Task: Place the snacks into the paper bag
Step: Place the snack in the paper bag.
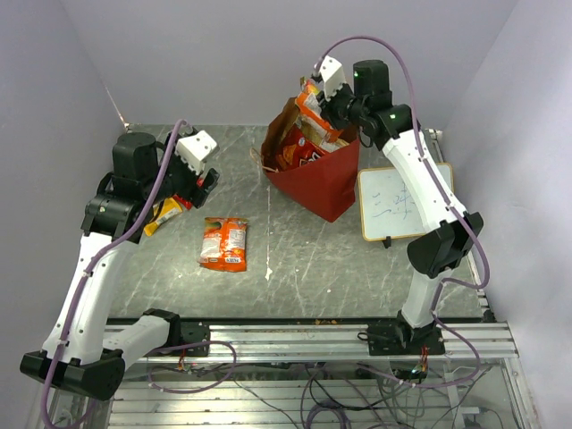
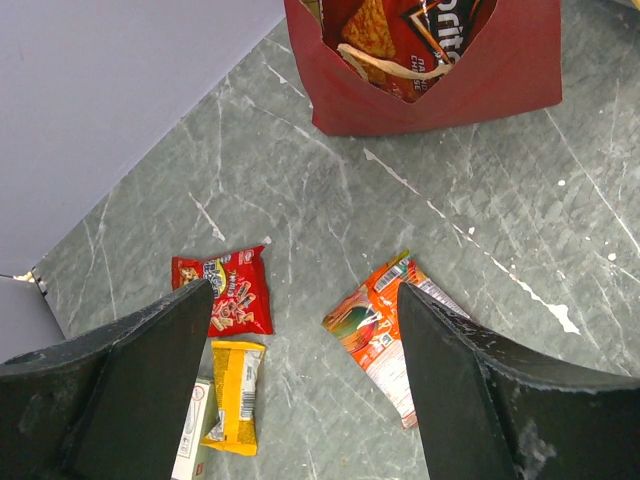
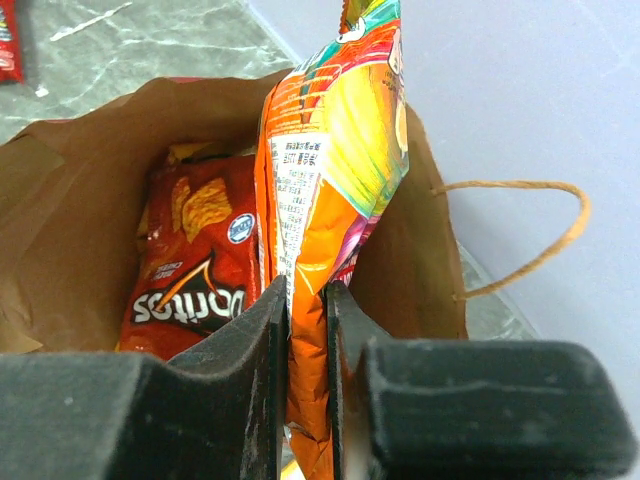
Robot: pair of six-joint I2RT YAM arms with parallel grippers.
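Observation:
The packet goes down into the bag's brown opening below next, and my right gripper releases it in the room beside the red chip bag.
The red paper bag [image 1: 323,186] stands upright at the back of the table with a red chip bag [image 3: 195,270] inside it. My right gripper [image 3: 307,300] is shut on an orange-yellow packet [image 3: 330,150] and holds it over the bag's brown mouth [image 3: 70,220]. My left gripper [image 2: 305,290] hangs open above the table at the left, with nothing between its fingers. Below it lie a red packet [image 2: 225,292], a yellow packet [image 2: 237,395], an orange packet [image 2: 385,330] and the edge of a white pack [image 2: 195,430]. From above, the orange packet [image 1: 223,243] lies flat mid-table.
A wood-framed whiteboard [image 1: 398,204] lies right of the bag, under the right arm. The bag's twisted handle [image 3: 540,230] sticks out toward the back wall. Walls close in the table at the left and rear.

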